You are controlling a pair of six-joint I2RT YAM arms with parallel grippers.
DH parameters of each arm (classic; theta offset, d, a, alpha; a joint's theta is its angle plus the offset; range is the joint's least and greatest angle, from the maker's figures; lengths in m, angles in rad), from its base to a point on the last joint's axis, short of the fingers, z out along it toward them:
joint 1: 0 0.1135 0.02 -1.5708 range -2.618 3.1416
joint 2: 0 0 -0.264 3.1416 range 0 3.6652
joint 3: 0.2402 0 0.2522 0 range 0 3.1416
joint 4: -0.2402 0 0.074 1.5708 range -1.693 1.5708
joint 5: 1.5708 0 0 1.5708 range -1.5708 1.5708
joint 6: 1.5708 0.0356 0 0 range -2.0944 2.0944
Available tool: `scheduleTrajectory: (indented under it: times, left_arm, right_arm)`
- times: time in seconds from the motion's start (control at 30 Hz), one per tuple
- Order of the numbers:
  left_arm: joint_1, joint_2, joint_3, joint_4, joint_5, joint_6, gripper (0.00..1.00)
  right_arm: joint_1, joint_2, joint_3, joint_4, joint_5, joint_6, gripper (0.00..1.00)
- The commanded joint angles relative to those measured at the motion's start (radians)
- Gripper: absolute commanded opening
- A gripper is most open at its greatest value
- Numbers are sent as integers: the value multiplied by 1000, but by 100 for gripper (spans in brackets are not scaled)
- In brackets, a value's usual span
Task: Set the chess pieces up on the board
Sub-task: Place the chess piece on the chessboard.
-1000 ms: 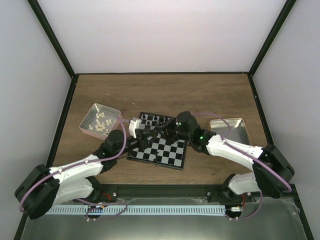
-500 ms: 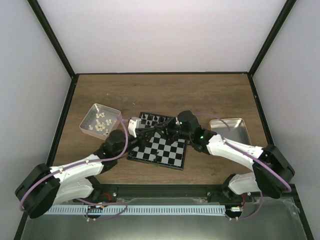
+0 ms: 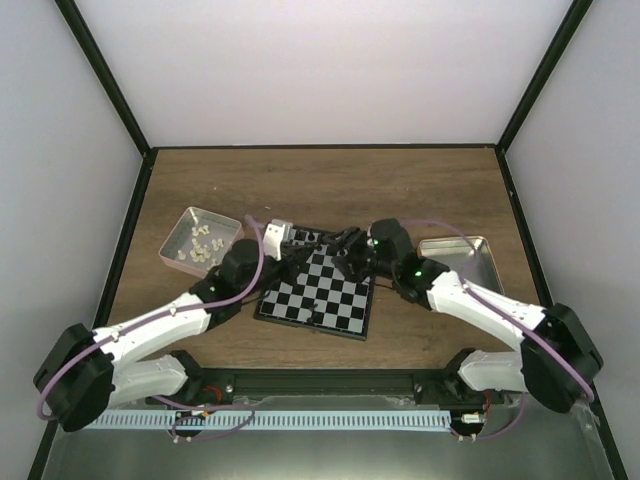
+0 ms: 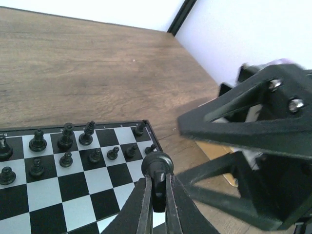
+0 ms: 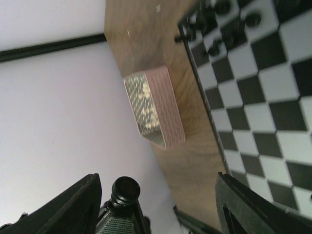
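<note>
Next, the left gripper brings the chess piece down onto the white square (image 4: 125,135) beside the far row's corner piece, as that square stands empty.
The board (image 3: 318,300) lies in the middle of the table, with several black chess pieces (image 3: 305,238) standing in its two far rows (image 4: 66,146). My left gripper (image 4: 157,184) is shut on one black chess piece (image 4: 157,165), held above the middle of the board's (image 4: 48,190) far part. My right gripper (image 5: 157,178) stands wide open around that spot, its fingers (image 4: 253,122) on either side and touching nothing. In the right wrist view the held piece (image 5: 126,187) shows between the spread fingers. Seen from above, the left gripper (image 3: 316,256) and right gripper (image 3: 348,252) meet over the middle of the board's far side.
A pinkish tin (image 3: 200,240) with several cream-white pieces stands left of the board, also visible as a pink tin (image 5: 165,107) in the right wrist view. A metal tin (image 3: 455,262) lies to the right. Dark-framed walls enclose the table.
The left gripper has shut on the black piece and the right gripper has opened and let it go. Both wrists have shifted a little right and toward the far edge.
</note>
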Motion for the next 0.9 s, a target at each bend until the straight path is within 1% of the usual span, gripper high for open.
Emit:
scheduleTrajectory:
  times: [0.0, 0.1, 0.17, 0.27, 0.37, 0.6, 0.77, 0.87]
  left_arm:
    - [-1, 62, 162, -358, 10, 63, 4]
    - [-1, 133, 290, -550, 49, 115, 4]
    - [-3, 190, 409, -657, 67, 150, 4]
    - [-5, 291, 567, -799, 33, 187, 4]
    - [-6, 403, 712, -902, 9, 218, 4]
    - [-11, 725, 1066, -1150, 14, 275, 4]
    - [-20, 882, 1216, -1228, -4, 291, 4]
    - [-25, 950, 1288, -1243, 7, 290, 4]
  right_arm:
    - [-54, -105, 21, -165, 165, -217, 66]
    - [-71, -175, 25, -280, 288, -305, 66]
    - [-72, -227, 24, -344, 380, -351, 66]
    - [-73, -312, 19, -451, 517, -387, 66]
    - [-73, -390, 5, -537, 627, -409, 66]
    - [-73, -531, -19, -667, 738, -437, 66]
    - [-72, -596, -30, -723, 804, -447, 66]
    - [-72, -619, -39, -733, 819, -457, 66]
